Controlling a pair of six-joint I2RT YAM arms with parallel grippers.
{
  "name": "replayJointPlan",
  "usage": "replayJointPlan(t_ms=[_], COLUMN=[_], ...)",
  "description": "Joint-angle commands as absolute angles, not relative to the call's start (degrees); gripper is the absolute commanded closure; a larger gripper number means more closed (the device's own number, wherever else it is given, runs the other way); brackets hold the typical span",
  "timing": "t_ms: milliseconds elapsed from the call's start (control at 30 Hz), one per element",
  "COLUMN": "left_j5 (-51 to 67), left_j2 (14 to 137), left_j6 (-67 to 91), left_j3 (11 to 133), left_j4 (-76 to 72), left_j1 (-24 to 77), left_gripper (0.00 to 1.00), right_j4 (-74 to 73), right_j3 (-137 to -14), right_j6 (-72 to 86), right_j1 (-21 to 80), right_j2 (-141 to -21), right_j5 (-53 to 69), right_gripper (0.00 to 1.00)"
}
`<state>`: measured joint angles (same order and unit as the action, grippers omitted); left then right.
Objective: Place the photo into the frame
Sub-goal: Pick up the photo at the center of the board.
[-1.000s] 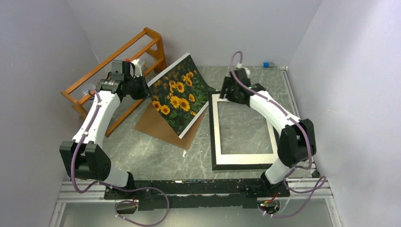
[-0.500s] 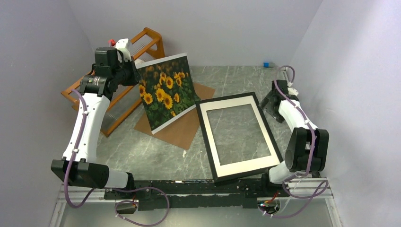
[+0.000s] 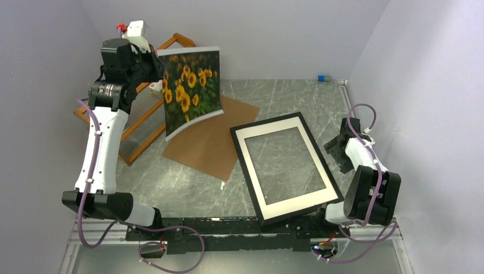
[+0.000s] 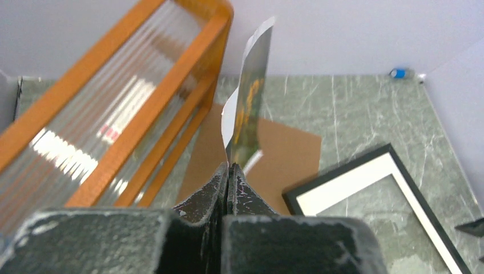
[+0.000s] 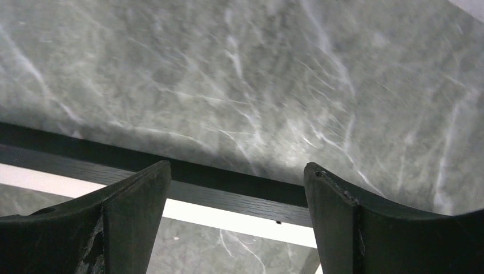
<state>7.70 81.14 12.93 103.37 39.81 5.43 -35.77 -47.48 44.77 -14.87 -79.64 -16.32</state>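
The frame lies crooked, so my right gripper next crosses left in the top view, turning, to the frame's edge by the backing board and descends there.
The photo of yellow sunflowers hangs curved in the air at the back left, clear of the table. My left gripper is shut on its left edge. In the left wrist view the print rises edge-on from the closed gripper. The frame, black with a white mat border, lies flat and skewed on the marble, right of centre. My right gripper stands open beside its right edge, holding nothing. In the right wrist view the open gripper hovers over the frame's black border.
An orange wooden rack stands at the back left, close behind the photo and my left arm. A brown backing board lies flat between rack and frame. A small blue object sits by the back wall. Side walls are near.
My left arm raised the photo off the backing board, up and leftward. The frame slid nearer and turned; my right gripper left its far corner, opened wide and drew back to the right.
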Motion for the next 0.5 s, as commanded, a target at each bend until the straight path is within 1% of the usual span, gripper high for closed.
replayJointPlan(t_ms=[0,233,467], left_j5=[11.6,22.3,24.9], left_j2=[83.8,87.6,90.0], left_j6=[11.0,11.4,10.5], left_j3=[109.1,113.0,114.5], left_j4=[33.0,31.6,32.1], left_j1=[5.3,5.8,8.3], left_gripper=[0.98,0.97,0.97], right_j4=[-41.0,-49.1,-52.0], right_j3=[-45.6,-42.3,-37.7], right_j6=[51.3,58.7,63.5], right_j1=[-15.6,-16.7,-17.5], right_j2=[-75.6,-73.0,-71.1], right_j5=[-21.1,-24.9,-23.0], right_gripper=[0.10,0.08,0.07])
